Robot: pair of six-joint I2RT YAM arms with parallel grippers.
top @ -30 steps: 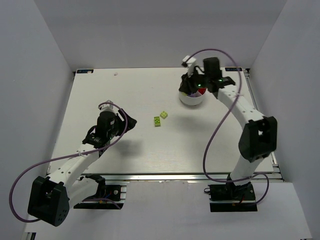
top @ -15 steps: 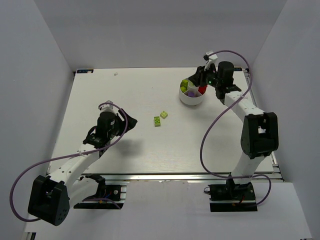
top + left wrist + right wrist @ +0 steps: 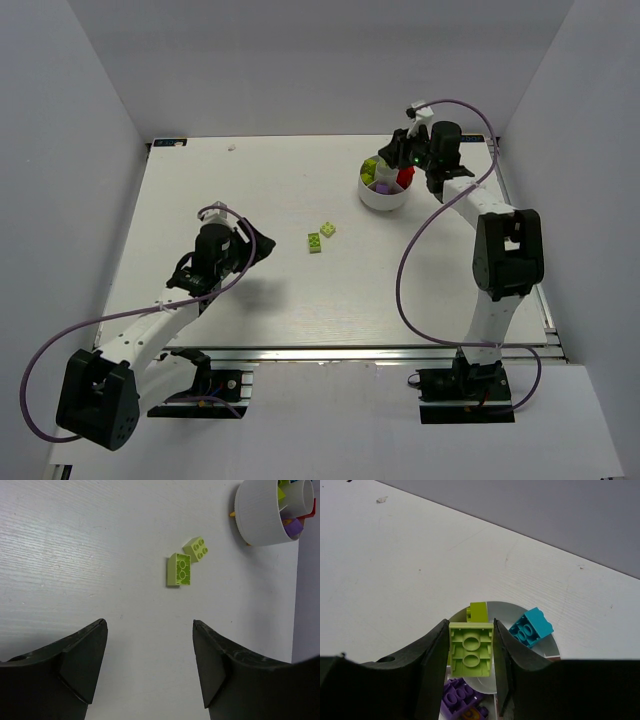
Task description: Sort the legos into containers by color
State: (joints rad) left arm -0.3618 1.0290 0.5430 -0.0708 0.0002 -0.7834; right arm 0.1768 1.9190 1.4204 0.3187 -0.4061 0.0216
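The brick in my right gripper is paler than the lime ones in the dish's outer section, so I should move the gripper slightly toward the cyan brick [image 3: 531,626] and then open it over the middle cup.
My right gripper [image 3: 470,652] is shut on a pale green brick [image 3: 470,650], underside up, held over the round white dish [image 3: 505,611]. In the dish lie a brighter lime brick [image 3: 478,612], a cyan brick [image 3: 531,626] and a purple brick [image 3: 460,699]. In the top view the right gripper [image 3: 404,153] hovers at the dish [image 3: 383,195] at the back right. Two pale green bricks [image 3: 320,237] lie mid-table; the left wrist view shows them [image 3: 179,569] [image 3: 197,549] ahead of my open, empty left gripper [image 3: 150,630]. The left gripper [image 3: 250,243] sits left of them.
The dish also shows at the top right of the left wrist view [image 3: 260,515], with purple and red pieces inside. Purple cables loop from both arms. Grey walls bound the table on three sides. A small white scrap [image 3: 231,147] lies at the back edge.
The right wrist has swung from the dish's left side round to its right rear and is still moving slowly there, carrying the pale green brick. The left arm and the two loose pale green bricks have not moved.
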